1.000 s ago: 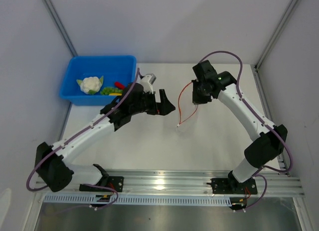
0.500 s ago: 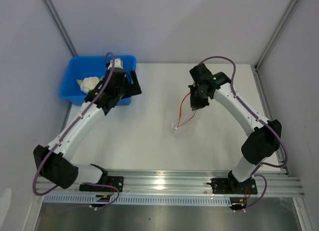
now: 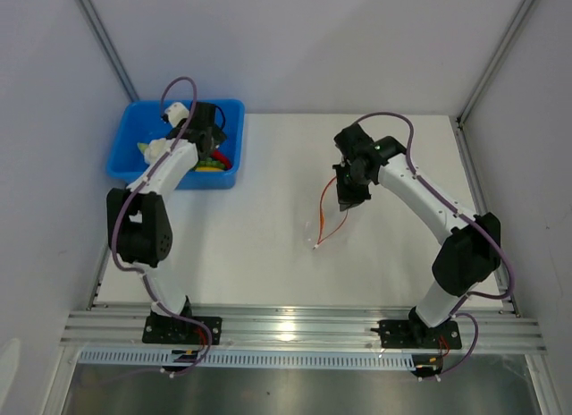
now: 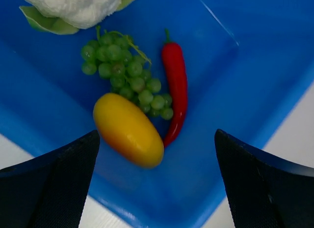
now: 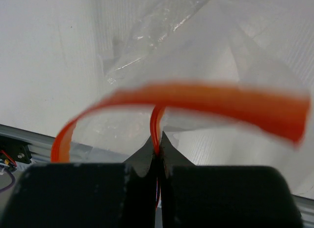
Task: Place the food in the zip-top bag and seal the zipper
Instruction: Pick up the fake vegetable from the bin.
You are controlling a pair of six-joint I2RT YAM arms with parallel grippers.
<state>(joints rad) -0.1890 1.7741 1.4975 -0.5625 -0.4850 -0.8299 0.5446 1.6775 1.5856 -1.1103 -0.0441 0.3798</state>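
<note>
Next, my left gripper moves down and to the left in the top view onto the white cauliflower [image 4: 82, 10], because the open fingers hover over the yellow-orange piece [image 4: 128, 129].
The food lies in a blue bin [image 4: 255, 80]: white cauliflower [image 4: 73, 7] with green leaves, a green grape bunch [image 4: 122, 75], a red chili pepper [image 4: 176, 90] and a yellow-orange piece [image 4: 128, 129]. My left gripper [image 4: 157, 188] hovers open over the bin [image 3: 143, 120], its fingers [image 4: 54, 184] on either side of the yellow-orange piece. My right gripper [image 5: 158, 152] is shut on the zipper [image 5: 196, 98] of the clear zip-top bag [image 5: 186, 46] and holds it up above the table. In the top view the zipper [image 3: 329, 209] hangs below my right gripper [image 3: 349, 196].
The blue bin stands at the table's far left corner against the left wall. An aluminium rail [image 3: 295, 330] runs along the near edge. Frame posts [image 3: 496, 57] rise at the back corners.
My left arm has swung from the table's middle back left and now hangs over the blue bin. My right gripper has shifted slightly left and nearer with the bag's zipper in it.
</note>
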